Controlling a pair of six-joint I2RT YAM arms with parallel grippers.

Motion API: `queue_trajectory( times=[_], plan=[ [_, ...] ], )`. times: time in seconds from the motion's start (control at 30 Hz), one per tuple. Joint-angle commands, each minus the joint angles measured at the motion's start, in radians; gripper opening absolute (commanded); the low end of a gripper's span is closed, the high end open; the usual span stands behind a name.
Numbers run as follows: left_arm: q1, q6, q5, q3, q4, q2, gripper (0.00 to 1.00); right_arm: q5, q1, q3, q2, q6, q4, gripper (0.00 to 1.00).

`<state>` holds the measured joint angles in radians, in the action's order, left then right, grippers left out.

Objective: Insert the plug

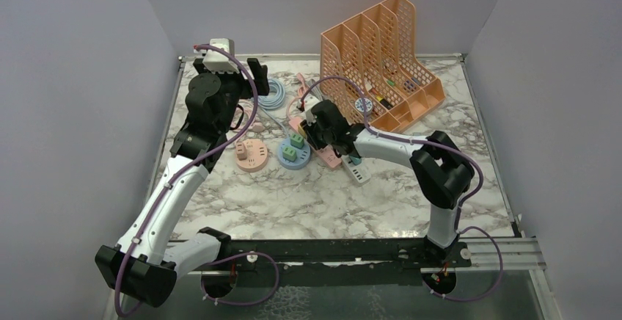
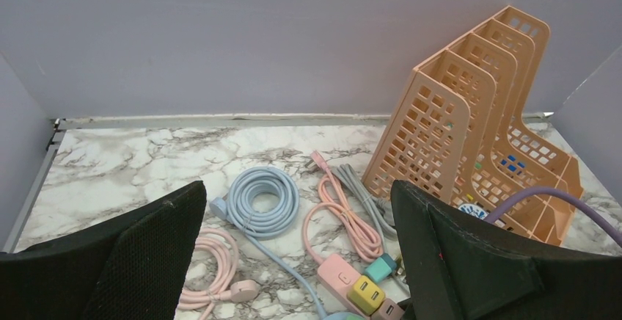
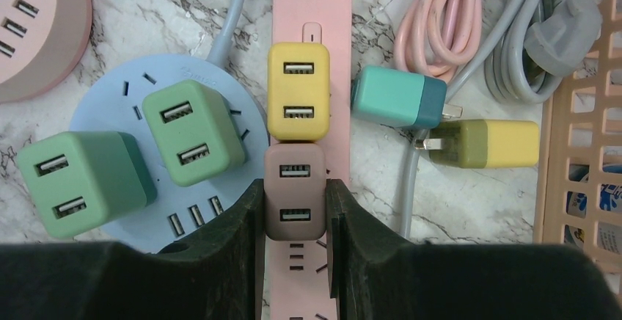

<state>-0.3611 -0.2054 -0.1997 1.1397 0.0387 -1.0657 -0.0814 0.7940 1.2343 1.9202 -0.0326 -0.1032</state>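
Note:
My right gripper rises slightly and spreads its fingers next, since the mauve-brown plug (image 3: 295, 188) stands level with the seated yellow plug on the pink power strip.
My right gripper (image 3: 295, 195) is shut on a mauve-brown USB plug (image 3: 295, 188), one finger on each side. The plug stands on the pink power strip (image 3: 304, 280), right against a yellow plug (image 3: 298, 91) seated on the same strip. Free sockets show on the strip below the mauve plug. From above, the right gripper (image 1: 320, 131) is over the strip at the table's middle. My left gripper (image 1: 246, 78) is open and empty, raised at the back left; the strip (image 2: 339, 274) shows between its fingers (image 2: 169, 246).
A teal plug (image 3: 396, 97) and an olive-yellow plug (image 3: 488, 144) lie loose right of the strip. A round blue strip (image 3: 110, 92) holds two green plugs. There is also a round pink strip (image 1: 251, 155), coiled cables (image 2: 262, 202), an orange file rack (image 1: 381, 56) and a white strip (image 1: 358, 169).

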Motion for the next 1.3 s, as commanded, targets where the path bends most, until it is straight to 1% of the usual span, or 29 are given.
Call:
queue_trajectory(
  times=[0.0, 0.13, 0.27, 0.3, 0.4, 0.47, 0.57, 0.63, 0.7, 0.83, 0.97, 1.1, 1.17, 1.27],
  plan=[
    [0.004, 0.018, -0.015, 0.027, 0.006, 0.008, 0.99, 0.013, 0.027, -0.108, 0.241, -0.042, -0.108, 0.01],
    [0.004, 0.02, -0.01, 0.031, 0.01, 0.002, 0.99, 0.026, 0.026, -0.102, 0.219, -0.06, -0.107, 0.01],
    [0.004, 0.02, 0.002, 0.041, 0.017, -0.009, 0.99, 0.051, 0.026, -0.08, 0.115, -0.067, -0.105, 0.01],
    [0.004, 0.022, 0.013, 0.045, 0.018, -0.012, 0.99, 0.055, 0.023, -0.07, 0.085, -0.071, -0.107, 0.03],
    [0.004, 0.025, 0.051, 0.056, 0.018, -0.018, 0.99, 0.052, 0.011, 0.004, 0.015, -0.09, -0.149, 0.16],
    [0.004, 0.026, 0.069, 0.064, 0.018, -0.025, 0.99, 0.042, 0.002, 0.064, -0.014, -0.102, -0.175, 0.29],
    [0.004, 0.022, 0.069, 0.078, 0.025, -0.036, 0.99, 0.017, -0.008, 0.174, -0.039, -0.141, -0.224, 0.46],
    [0.004, 0.012, 0.055, 0.085, 0.032, -0.042, 0.99, 0.001, -0.01, 0.227, -0.055, -0.161, -0.237, 0.53],
    [0.004, 0.001, 0.041, 0.089, 0.038, -0.045, 0.99, -0.011, -0.012, 0.263, -0.077, -0.175, -0.246, 0.56],
    [0.004, -0.007, 0.048, 0.092, 0.043, -0.046, 0.99, -0.099, -0.023, 0.279, -0.124, -0.203, -0.248, 0.57],
    [0.004, -0.018, 0.063, 0.089, 0.042, -0.045, 0.99, -0.183, -0.05, 0.288, -0.132, -0.259, -0.27, 0.54],
    [0.004, -0.042, 0.085, 0.083, 0.042, -0.051, 0.99, -0.204, -0.101, 0.357, -0.074, -0.344, -0.379, 0.48],
    [0.004, -0.064, 0.093, 0.073, 0.038, -0.053, 0.99, -0.207, -0.125, 0.385, -0.04, -0.391, -0.432, 0.48],
    [0.004, -0.09, 0.103, 0.054, 0.028, -0.054, 0.99, -0.208, -0.141, 0.417, 0.008, -0.416, -0.471, 0.48]
  ],
)
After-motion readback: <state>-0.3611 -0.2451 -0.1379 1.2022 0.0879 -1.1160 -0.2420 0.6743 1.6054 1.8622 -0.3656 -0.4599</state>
